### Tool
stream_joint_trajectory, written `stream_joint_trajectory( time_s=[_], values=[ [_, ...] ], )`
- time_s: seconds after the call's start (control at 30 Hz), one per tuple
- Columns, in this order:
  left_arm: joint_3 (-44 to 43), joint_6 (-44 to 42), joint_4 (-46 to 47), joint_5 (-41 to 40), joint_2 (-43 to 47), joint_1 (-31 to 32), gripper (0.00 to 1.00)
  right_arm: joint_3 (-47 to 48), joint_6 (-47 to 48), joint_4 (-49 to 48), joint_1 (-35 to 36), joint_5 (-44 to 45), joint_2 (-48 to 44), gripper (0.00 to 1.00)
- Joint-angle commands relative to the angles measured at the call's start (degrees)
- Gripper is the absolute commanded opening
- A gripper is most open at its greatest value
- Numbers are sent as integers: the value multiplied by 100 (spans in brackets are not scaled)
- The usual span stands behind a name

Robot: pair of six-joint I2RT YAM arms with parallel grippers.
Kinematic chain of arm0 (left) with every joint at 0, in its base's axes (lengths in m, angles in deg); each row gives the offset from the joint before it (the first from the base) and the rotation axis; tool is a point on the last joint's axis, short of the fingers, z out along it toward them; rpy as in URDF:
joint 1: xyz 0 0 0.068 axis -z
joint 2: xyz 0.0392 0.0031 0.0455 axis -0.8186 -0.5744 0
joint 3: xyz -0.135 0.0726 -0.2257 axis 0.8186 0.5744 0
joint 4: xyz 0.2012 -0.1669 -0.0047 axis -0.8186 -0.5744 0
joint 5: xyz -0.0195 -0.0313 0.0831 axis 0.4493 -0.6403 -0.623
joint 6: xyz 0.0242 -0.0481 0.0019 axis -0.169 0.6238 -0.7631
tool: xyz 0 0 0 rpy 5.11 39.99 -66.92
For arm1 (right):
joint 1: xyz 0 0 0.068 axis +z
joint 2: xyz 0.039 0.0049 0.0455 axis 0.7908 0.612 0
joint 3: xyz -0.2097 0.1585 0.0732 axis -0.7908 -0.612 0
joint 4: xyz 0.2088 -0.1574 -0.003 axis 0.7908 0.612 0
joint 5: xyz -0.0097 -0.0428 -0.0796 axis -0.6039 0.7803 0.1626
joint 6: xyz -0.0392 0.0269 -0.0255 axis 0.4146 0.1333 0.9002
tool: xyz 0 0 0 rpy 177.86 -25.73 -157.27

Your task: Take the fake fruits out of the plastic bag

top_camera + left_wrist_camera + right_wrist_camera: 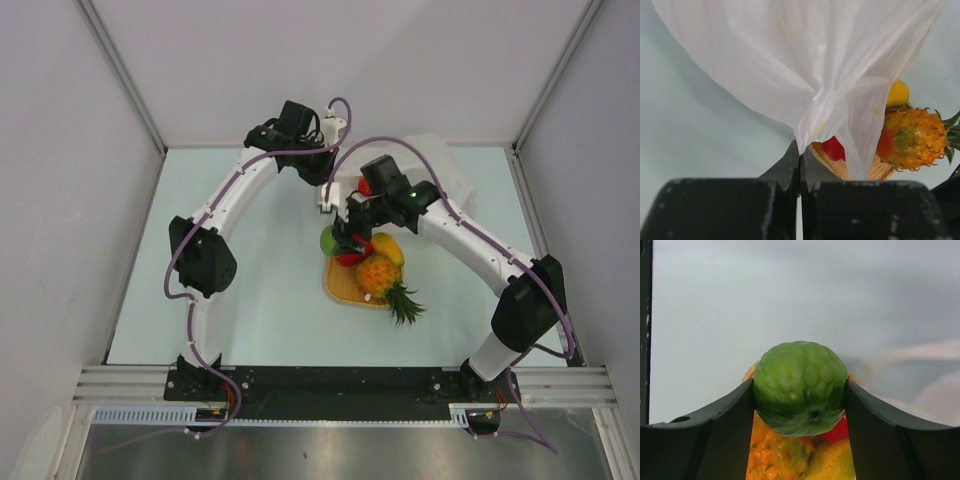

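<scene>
I will move my right gripper back and down over the tray's near corner (751, 373) beside the pineapple, to let go of the lumpy green fruit.
My right gripper (343, 240) is shut on the custard apple (800, 387), a bumpy-skinned green fruit, and holds it over the left end of the orange woven tray (345, 287); it also shows in the top view (328, 238). The pineapple (380, 275), the yellow mango (389, 246) and a red piece (350, 259) lie on the tray. My left gripper (800, 150) is shut on a gathered fold of the white plastic bag (805, 60) and holds it up behind the tray. Another red piece (365, 186) shows by the bag (445, 165).
Grey walls enclose the pale table on three sides. The pineapple's green crown (405, 305) sticks out over the tray's near right edge. The bag's loose bulk lies at the back right, under my right arm.
</scene>
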Motion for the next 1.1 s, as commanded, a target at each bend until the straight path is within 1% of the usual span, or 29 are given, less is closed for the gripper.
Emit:
stream_joint_trajectory(
  time_s=[0.0,0.1,0.3,0.73,1.07],
  values=[
    [-115,216,91,301,80,-46,0,-20,1777,910,285,89,284,48],
    [-80,216,91,319,142,-46,0,-11,2191,1086,426,247,478,48],
    [8,233,82,363,212,-38,0,-2,2605,1323,690,476,716,49],
    [447,145,47,311,537,-46,0,-2,2842,1640,962,810,988,49],
    [482,154,39,354,546,-46,0,-2,2641,1755,1015,1065,1340,50]
  ],
)
